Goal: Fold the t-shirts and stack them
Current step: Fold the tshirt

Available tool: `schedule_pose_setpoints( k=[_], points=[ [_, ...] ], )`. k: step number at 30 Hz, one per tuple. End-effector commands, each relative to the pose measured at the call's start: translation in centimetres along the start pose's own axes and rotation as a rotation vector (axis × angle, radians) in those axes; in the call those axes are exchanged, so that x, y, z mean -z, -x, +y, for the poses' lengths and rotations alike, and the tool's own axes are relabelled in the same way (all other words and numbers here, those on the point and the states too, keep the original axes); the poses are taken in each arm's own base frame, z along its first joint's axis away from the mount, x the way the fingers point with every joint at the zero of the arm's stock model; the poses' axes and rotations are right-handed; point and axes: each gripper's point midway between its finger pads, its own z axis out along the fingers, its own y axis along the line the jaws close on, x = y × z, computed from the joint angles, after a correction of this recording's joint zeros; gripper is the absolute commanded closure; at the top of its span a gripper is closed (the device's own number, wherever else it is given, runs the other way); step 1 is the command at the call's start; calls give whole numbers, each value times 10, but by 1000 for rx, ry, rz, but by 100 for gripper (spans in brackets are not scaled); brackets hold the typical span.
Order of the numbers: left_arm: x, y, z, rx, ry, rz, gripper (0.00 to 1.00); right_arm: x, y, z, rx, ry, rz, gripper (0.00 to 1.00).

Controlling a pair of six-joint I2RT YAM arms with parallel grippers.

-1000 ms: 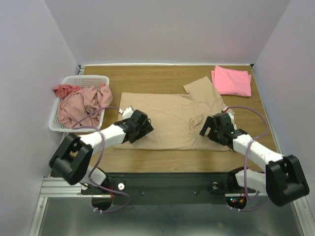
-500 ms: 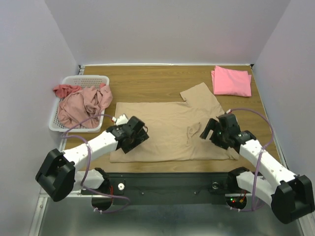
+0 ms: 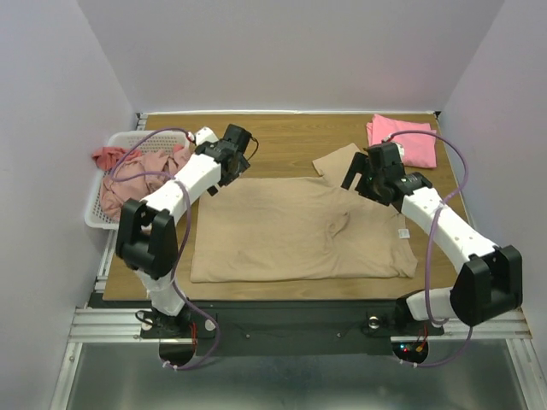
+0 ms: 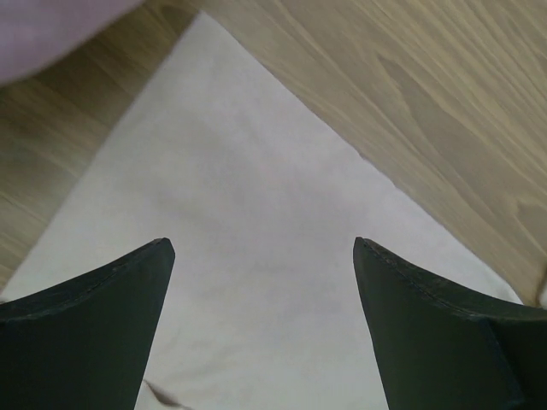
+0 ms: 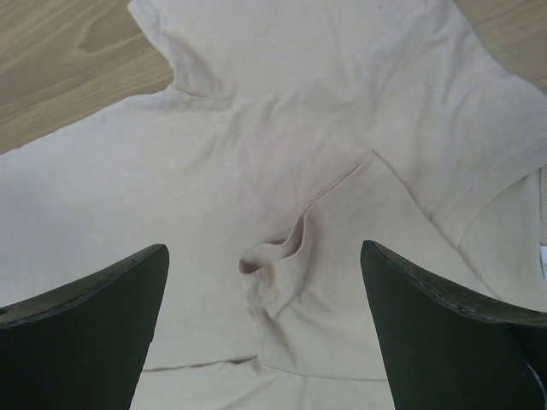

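Observation:
I will lower my left gripper to the left in the top view, onto the t-shirt's far corner by the basket (image 4: 202, 31), since that lies beyond its open fingers.
A large tan t-shirt (image 3: 282, 231) lies spread flat on the wooden table, with a small raised crease (image 3: 339, 224) right of its middle. My left gripper (image 3: 226, 171) hovers open over the shirt's far left corner (image 4: 248, 196), holding nothing (image 4: 262, 248). My right gripper (image 3: 357, 181) is open above the far right part, near the sleeve (image 3: 338, 160). Its wrist view shows the crease (image 5: 273, 256) between the empty jaws (image 5: 264, 248). A bright pink t-shirt (image 3: 402, 141) lies folded at the back right. Dusty-pink (image 3: 145, 175) and salmon-red (image 3: 109, 156) t-shirts lie crumpled in the basket.
A white mesh basket (image 3: 141, 137) stands at the table's left edge, next to my left arm. Lilac walls close in the table at the back and both sides. Bare wood (image 3: 291, 137) shows between the tan shirt and the back wall.
Both arms swung from the tan shirt's near part to its far edge. The shirt now lies flatter and a little nearer the front edge. The left jaws opened slightly wider.

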Motion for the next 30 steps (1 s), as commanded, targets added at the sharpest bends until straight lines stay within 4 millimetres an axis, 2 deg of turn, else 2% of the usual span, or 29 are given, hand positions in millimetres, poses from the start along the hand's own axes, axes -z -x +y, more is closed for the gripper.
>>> schedule_pose_setpoints(
  k=[1,2,5,6,8,14,18,21,25,30],
  points=[
    [-22,27,14,-86,144,-43,1,-4,27,1,39,-46,-71,0],
    [-34,28,20,-85,190,-30,2,-9,28,1,43,-57,-72,0],
    [-53,32,30,-66,249,-26,1,-16,27,1,54,-66,-59,0],
    [-64,32,34,-59,269,-15,2,-17,26,1,61,-64,-53,0],
    [-78,35,36,-48,271,-9,1,-20,23,0,71,-67,-44,0],
    [-99,47,24,-42,231,-26,1,-24,17,-1,85,-60,-31,0],
    [-117,46,25,-48,250,-24,2,-28,11,1,93,-47,-9,0],
    [-130,40,27,-59,260,-9,2,-32,8,-1,99,-52,2,0],
    [-136,35,24,-58,245,0,2,-34,7,0,104,-50,6,0],
    [-142,25,32,-45,261,6,8,-36,5,0,107,-45,11,0]
  ],
)
